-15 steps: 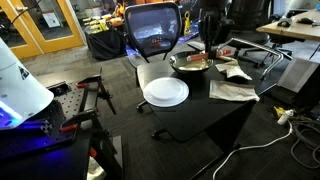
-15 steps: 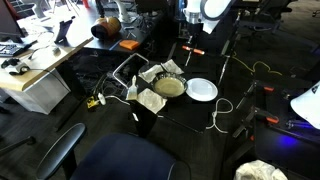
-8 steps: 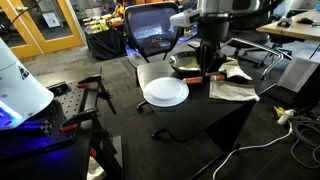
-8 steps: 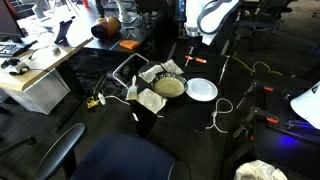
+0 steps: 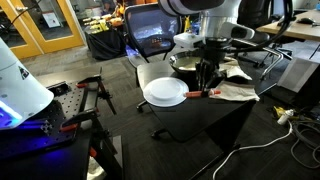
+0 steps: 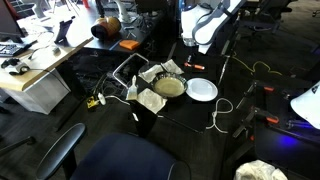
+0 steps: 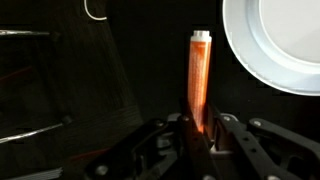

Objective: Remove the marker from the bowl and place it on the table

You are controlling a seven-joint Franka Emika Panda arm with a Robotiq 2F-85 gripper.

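I should next move my gripper a little away from the white plate and lower the red marker onto the black table (image 5: 204,104) (image 7: 187,70) beside the plate.
My gripper (image 7: 200,130) is shut on the lower end of the red marker (image 7: 199,80), which points away from me above the black table (image 7: 130,70), just beside the white plate (image 7: 280,40). In both exterior views the gripper (image 5: 205,85) (image 6: 193,60) hangs low over the table (image 5: 215,118) with the marker (image 5: 198,95) (image 6: 197,67) in it, close to the plate (image 5: 165,92) (image 6: 202,90). The brownish bowl (image 6: 168,87) stands beside the plate. In an exterior view the arm hides part of the bowl (image 5: 186,63).
Crumpled light cloths (image 5: 233,91) (image 6: 150,100) lie on the table around the bowl. A black office chair (image 5: 155,30) stands behind the table. A white cable loop (image 7: 95,10) and a metal frame (image 7: 30,80) show beyond the table edge.
The arm has moved almost straight down towards the table beside the white plate, carrying the marker with it.
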